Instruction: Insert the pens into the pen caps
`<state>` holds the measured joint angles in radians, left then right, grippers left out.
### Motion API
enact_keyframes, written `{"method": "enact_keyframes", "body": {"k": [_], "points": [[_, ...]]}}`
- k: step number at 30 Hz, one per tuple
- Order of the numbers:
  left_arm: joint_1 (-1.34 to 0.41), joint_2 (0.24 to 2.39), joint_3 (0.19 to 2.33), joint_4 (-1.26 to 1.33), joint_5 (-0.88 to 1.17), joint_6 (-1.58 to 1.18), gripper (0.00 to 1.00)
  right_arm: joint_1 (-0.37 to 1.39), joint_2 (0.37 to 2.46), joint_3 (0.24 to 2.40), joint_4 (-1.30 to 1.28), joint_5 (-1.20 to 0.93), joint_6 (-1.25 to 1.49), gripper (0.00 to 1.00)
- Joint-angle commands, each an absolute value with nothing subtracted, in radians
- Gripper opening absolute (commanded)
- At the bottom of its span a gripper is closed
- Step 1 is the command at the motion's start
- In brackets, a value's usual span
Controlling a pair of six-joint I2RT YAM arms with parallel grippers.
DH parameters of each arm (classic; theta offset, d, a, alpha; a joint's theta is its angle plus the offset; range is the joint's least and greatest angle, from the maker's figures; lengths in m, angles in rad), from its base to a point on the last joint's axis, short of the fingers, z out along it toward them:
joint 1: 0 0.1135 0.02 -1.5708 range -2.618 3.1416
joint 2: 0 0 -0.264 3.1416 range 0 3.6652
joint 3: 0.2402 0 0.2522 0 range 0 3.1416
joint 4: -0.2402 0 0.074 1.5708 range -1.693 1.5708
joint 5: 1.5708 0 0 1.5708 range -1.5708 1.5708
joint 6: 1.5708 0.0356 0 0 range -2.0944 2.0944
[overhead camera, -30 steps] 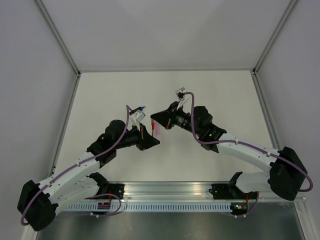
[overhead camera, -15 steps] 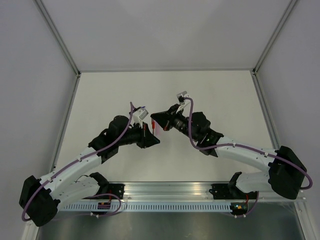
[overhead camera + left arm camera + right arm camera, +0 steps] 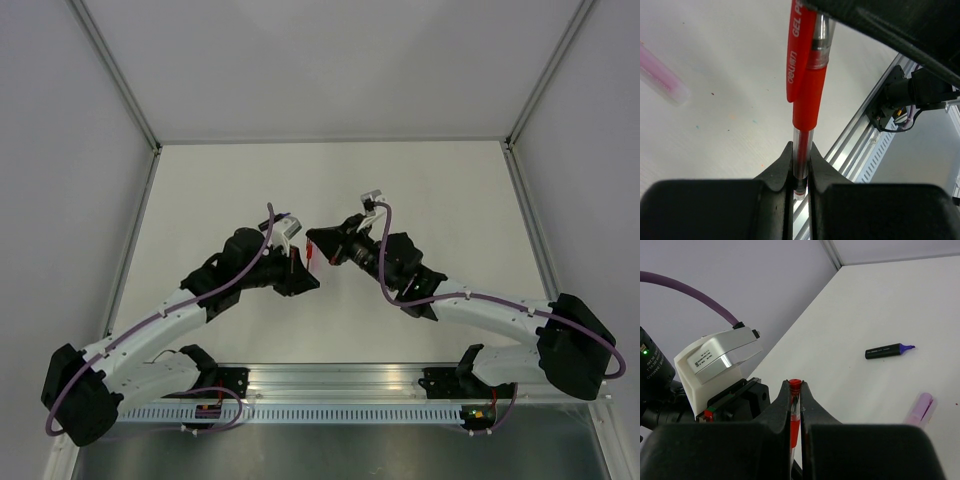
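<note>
Next, my left gripper brings the red pen down to the tabletop [image 3: 304, 246] [image 3: 655, 103] beside the pink pen. It releases its clear body, since the red cap already covers its front end.
The red pen [image 3: 801, 150] is held in mid-air between both grippers. My left gripper [image 3: 800, 167] is shut on its clear rear barrel. The red pen cap [image 3: 796, 55], with a clip, sits over the pen's front end. My right gripper [image 3: 795, 390] is shut on that cap [image 3: 795, 385]. In the top view the two grippers, left [image 3: 302, 264] and right [image 3: 318, 246], meet tip to tip above the table's middle with the red pen [image 3: 311, 254] between them. The pink pen [image 3: 921, 409] and the dark purple pen [image 3: 888, 351] lie on the table. No loose caps are in view.
The white table [image 3: 430, 190] is walled by pale panels with metal posts at the corners. A slotted aluminium rail [image 3: 340, 395] runs along the near edge, also seen in the left wrist view [image 3: 865, 150]. The pink pen also shows in the left wrist view [image 3: 662, 77].
The two grippers have kept about the same gap between them. The red pen and the red cap, already joined a second ago, are still joined in one line.
</note>
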<state>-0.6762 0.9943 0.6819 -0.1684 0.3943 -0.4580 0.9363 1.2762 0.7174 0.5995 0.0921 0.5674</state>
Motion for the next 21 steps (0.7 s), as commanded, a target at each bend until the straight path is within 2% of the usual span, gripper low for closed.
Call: {"method": "enact_keyframes", "body": {"k": [1, 4, 7, 10, 11, 13, 14, 17, 20, 21], "points": [[-0.624, 0.988, 0.808, 0.126, 0.140, -0.473, 0.02, 1.039, 1.293, 0.604, 0.389, -0.144, 0.614, 0.00], [-0.624, 0.977, 0.781, 0.130, 0.178, -0.459, 0.02, 1.039, 1.269, 0.613, 0.365, -0.123, 0.609, 0.00], [-0.624, 0.957, 0.759, 0.124, 0.222, -0.459, 0.02, 1.038, 1.233, 0.686, 0.263, 0.001, 0.574, 0.00], [-0.624, 0.957, 0.710, 0.109, 0.262, -0.462, 0.02, 1.035, 1.220, 0.796, 0.172, 0.148, 0.546, 0.11], [-0.626, 0.959, 0.701, 0.104, 0.264, -0.466, 0.02, 1.035, 1.229, 0.860, 0.155, 0.173, 0.532, 0.17], [-0.626, 0.962, 0.660, 0.110, 0.281, -0.469, 0.02, 1.034, 1.245, 0.931, 0.095, 0.269, 0.500, 0.22], [-0.624, 0.965, 0.647, 0.117, 0.281, -0.477, 0.02, 1.025, 1.261, 0.993, 0.063, 0.302, 0.497, 0.29], [-0.624, 0.977, 0.608, 0.118, 0.285, -0.489, 0.02, 0.993, 1.276, 1.105, 0.008, 0.394, 0.474, 0.41], [-0.626, 1.005, 0.578, 0.118, 0.290, -0.520, 0.02, 0.951, 1.270, 1.198, -0.072, 0.416, 0.454, 0.51], [-0.626, 1.017, 0.575, 0.112, 0.285, -0.528, 0.02, 0.943, 1.264, 1.212, -0.090, 0.419, 0.450, 0.51]]}}
